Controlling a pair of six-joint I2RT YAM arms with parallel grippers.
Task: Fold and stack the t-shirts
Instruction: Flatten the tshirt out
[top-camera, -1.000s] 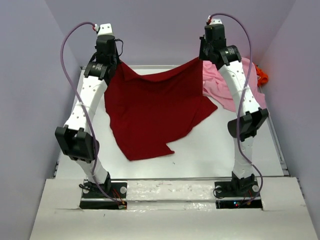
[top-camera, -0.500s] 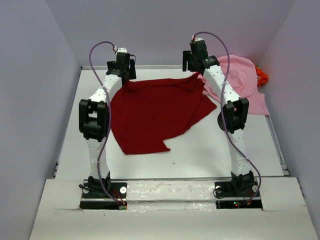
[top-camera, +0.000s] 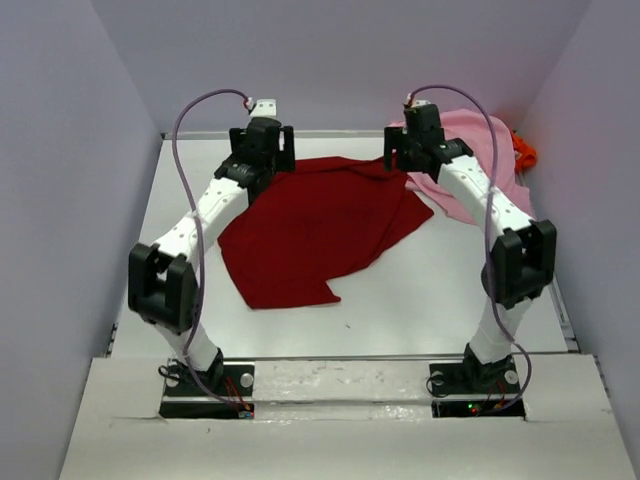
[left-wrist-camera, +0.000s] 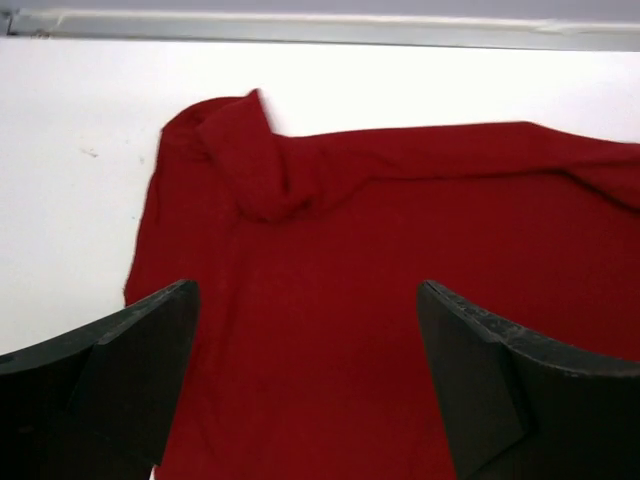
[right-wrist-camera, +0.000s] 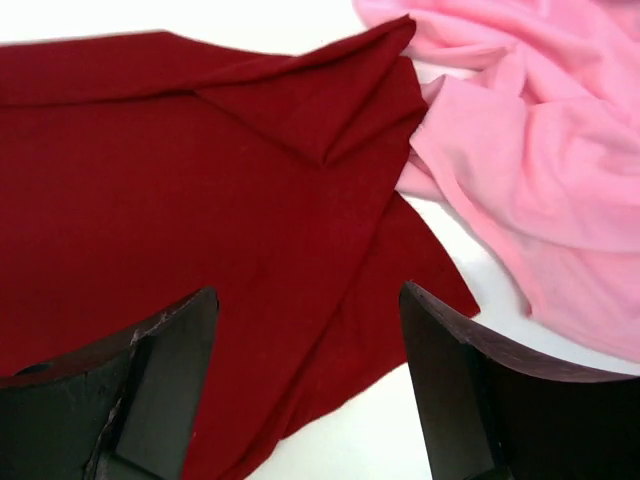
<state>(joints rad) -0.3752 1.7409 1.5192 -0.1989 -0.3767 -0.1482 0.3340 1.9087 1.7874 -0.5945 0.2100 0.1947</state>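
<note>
The red t-shirt's pointed side corner (top-camera: 428, 212) (right-wrist-camera: 466, 304) near the pink one sticks out over bare table, so my right gripper should move back and down onto it next.
The dark red t-shirt (top-camera: 320, 225) lies spread on the white table, its far edge rumpled (left-wrist-camera: 260, 170). My left gripper (top-camera: 262, 150) hovers over its far left corner, open, nothing between the fingers (left-wrist-camera: 308, 300). My right gripper (top-camera: 420, 150) hovers over the far right corner, open and empty too (right-wrist-camera: 308, 300). The light pink t-shirt (top-camera: 480, 150) lies crumpled at the far right, touching the red one's folded corner (right-wrist-camera: 520, 150). A bit of the bright orange t-shirt (top-camera: 524, 152) shows behind it at the right wall.
The white table (top-camera: 400, 310) ends at a raised far rim (left-wrist-camera: 300, 25). Purple walls close in on the left, back and right sides. Both arm bases sit at the near edge (top-camera: 340, 385).
Both grippers held the red shirt's top corners up high; they lowered it toward the far edge, opened and let go. The shirt now lies flat and the arms have drawn slightly back.
</note>
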